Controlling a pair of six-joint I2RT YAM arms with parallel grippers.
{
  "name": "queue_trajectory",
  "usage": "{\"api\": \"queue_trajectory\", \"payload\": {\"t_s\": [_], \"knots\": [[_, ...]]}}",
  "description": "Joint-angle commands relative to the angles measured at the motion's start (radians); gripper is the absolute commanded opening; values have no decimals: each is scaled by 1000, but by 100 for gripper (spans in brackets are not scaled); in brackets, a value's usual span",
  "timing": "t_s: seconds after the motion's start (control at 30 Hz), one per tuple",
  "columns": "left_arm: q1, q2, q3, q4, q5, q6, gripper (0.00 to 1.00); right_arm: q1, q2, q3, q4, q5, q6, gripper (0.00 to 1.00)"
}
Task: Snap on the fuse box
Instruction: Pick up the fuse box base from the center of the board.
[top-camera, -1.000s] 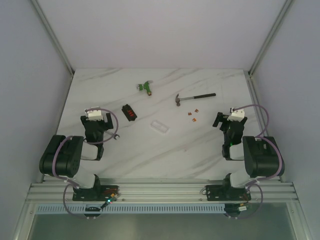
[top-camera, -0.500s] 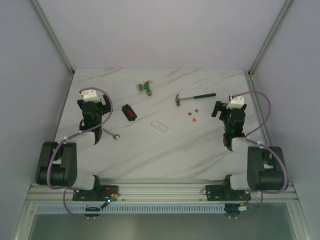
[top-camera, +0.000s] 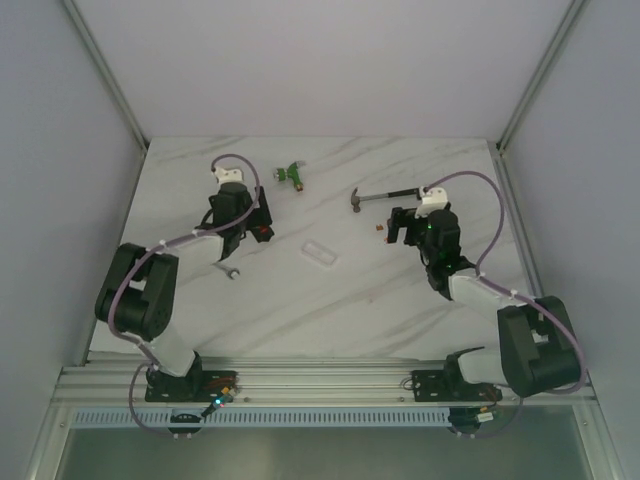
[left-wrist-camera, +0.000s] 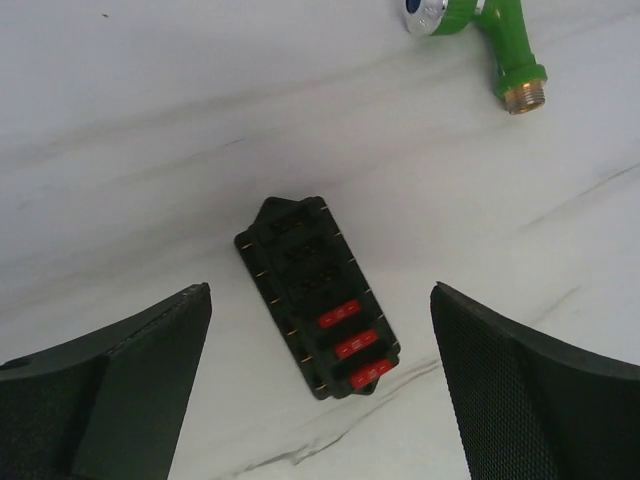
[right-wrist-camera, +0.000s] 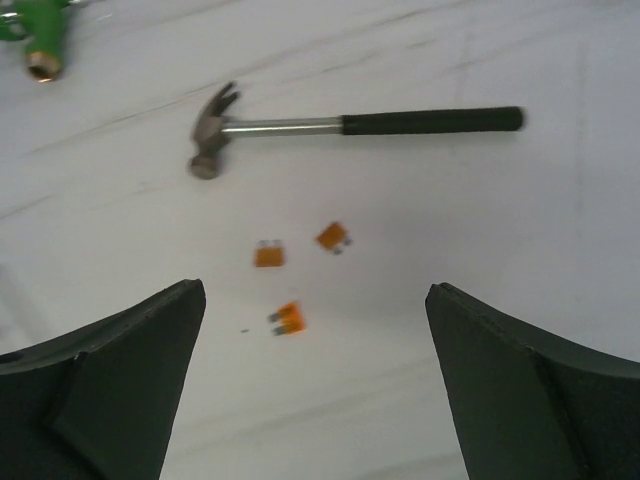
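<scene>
I should bring my left gripper down around the long sides of the fuse box and close, since it lies below my open fingers with clear table along both.
The fuse box (left-wrist-camera: 300, 262), a black block with three red fuses at its near end, lies flat on the marble table, angled. My left gripper (left-wrist-camera: 320, 295) hovers above it, open, with a finger on either side of it and not touching. In the top view the left gripper (top-camera: 250, 220) covers most of the fuse box (top-camera: 264, 235). A clear lid (top-camera: 320, 253) lies to its right, apart from it. My right gripper (right-wrist-camera: 315, 292) is open and empty over three loose orange fuses (right-wrist-camera: 289, 317).
A hammer (right-wrist-camera: 350, 124) lies beyond the loose fuses, head to the left. A green hose fitting (left-wrist-camera: 505, 50) sits further back. A small wrench (top-camera: 228, 272) lies near the left arm. Grey walls enclose the table (top-camera: 330, 310) on three sides.
Both arms reached forward and inward. The left gripper came over the fuse box, and the right gripper came over the loose fuses. Both stayed open.
</scene>
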Motion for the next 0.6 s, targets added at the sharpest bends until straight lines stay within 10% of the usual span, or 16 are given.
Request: {"api": "queue_trajectory", "payload": {"t_s": [0.0, 0.57], "knots": [[-37, 85, 92, -127, -98, -23, 98, 77, 13, 52, -56, -36, 10, 100], [-65, 226, 200, -237, -55, -38, 53, 277, 47, 78, -235, -128, 13, 100]]}}
